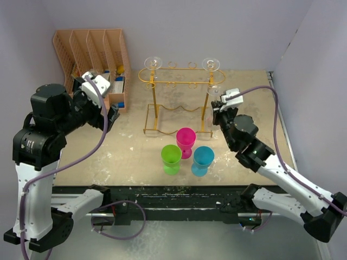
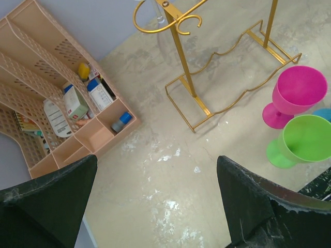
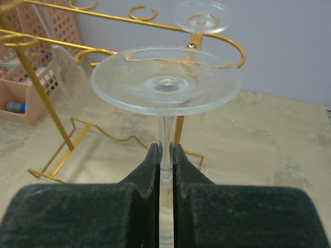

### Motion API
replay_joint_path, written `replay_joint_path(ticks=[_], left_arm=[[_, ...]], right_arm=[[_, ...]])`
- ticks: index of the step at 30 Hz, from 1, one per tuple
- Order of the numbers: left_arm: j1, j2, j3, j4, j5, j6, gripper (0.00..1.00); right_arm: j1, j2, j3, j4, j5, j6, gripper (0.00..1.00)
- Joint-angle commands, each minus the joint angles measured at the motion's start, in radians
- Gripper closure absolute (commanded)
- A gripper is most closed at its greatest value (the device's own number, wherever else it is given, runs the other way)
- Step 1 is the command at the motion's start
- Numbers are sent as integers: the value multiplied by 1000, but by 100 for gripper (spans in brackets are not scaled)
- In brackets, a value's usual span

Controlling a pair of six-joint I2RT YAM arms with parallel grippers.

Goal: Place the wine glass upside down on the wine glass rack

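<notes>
I should carry the glass's foot outward with my right gripper over the near hook by the post (image 1: 210,85) (image 3: 182,61) and release it, because that hook is just outward of my gripper.
The gold wire wine glass rack (image 1: 179,81) stands at the back middle of the table. Two clear glasses hang upside down from it, their feet (image 1: 153,62) (image 1: 210,64) resting on the top rail. My right gripper (image 3: 165,155) is shut on the stem of a third wine glass (image 3: 166,80), held upside down with its round foot on top. This glass (image 1: 215,91) hangs just in front of the rack's right end, close to the right post. My left gripper (image 2: 155,206) is open over bare table at the left, with nothing between its fingers (image 2: 258,206).
A peach slotted organiser (image 1: 92,51) with small items stands at the back left. Pink (image 1: 186,140), green (image 1: 171,157) and blue (image 1: 203,158) plastic goblets stand in front of the rack. Walls close in the left, back and right sides.
</notes>
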Motion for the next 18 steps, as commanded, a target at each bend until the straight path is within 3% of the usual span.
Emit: replay_joint_path(ticks=[1,18], left_arm=[[2,-20,68,-42,6,-60,0],[-3,-11,30,-52,-139,-64,0]], right_arm=[[-47,24,62,123,-98,10,100],[-135,176,122,148,-169,66,100]])
